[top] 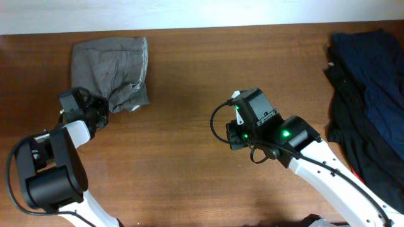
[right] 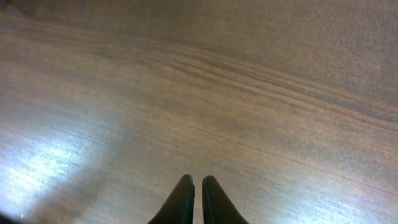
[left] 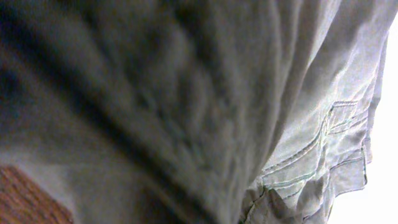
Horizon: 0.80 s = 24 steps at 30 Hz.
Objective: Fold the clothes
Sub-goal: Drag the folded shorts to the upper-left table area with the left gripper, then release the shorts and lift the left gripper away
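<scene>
My left gripper drags the shorts' near edge back and to the left in the overhead view next, then releases it, because the cloth lies wrinkled.
The grey-olive shorts lie wrinkled and bunched at the far left of the table. Their lower edge is drawn to a point toward my left gripper, which sits at that edge and looks shut on the cloth. In the left wrist view the shorts fill the frame and cover the fingers; a stitched pocket seam shows at the right. My right gripper is shut and empty, high over bare wood near the table's middle, far from the shorts.
A pile of navy and black garments lies along the table's right edge. The wooden table runs between the two arms. A white wall strip borders the far edge.
</scene>
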Available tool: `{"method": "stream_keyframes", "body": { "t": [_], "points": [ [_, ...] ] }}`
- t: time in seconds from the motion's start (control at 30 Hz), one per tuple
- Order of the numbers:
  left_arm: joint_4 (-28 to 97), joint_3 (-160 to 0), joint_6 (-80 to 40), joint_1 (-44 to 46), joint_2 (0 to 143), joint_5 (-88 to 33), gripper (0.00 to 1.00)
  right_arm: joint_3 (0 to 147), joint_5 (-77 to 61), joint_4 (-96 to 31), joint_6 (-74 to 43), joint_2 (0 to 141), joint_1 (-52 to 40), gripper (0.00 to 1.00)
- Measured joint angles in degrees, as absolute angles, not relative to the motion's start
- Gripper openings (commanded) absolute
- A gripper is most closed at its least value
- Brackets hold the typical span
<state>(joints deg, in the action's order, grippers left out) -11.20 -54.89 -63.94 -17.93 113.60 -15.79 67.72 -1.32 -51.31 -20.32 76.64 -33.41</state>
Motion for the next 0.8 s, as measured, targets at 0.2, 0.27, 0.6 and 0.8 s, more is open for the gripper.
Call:
{"method": "stream_keyframes", "body": {
  "t": [0.2,0.27,0.6,0.8],
  "points": [
    [-1.6,-56.8,-64.6,-20.5,113.1,-18.3,0.00,67.7,-1.3,-51.9,-20.3,76.6,-33.4,0.11],
    [1.0,-56.9,-64.3,-22.4,112.5,-19.5,0.00,67.7,-1.3,-51.9,-20.3,76.6,-33.4,0.11],
    [-1.7,-56.2,-53.4,-29.6,112.2,-32.5,0.72,68.5,-3.0,-53.0,-20.1,76.5,-33.4,0.48],
    [12.3,-56.3,-42.7,-30.6,109.4,-40.4,0.86,70.3,-4.5,-54.3,-20.1,72.6,-33.4,0.72]
  ]
}}
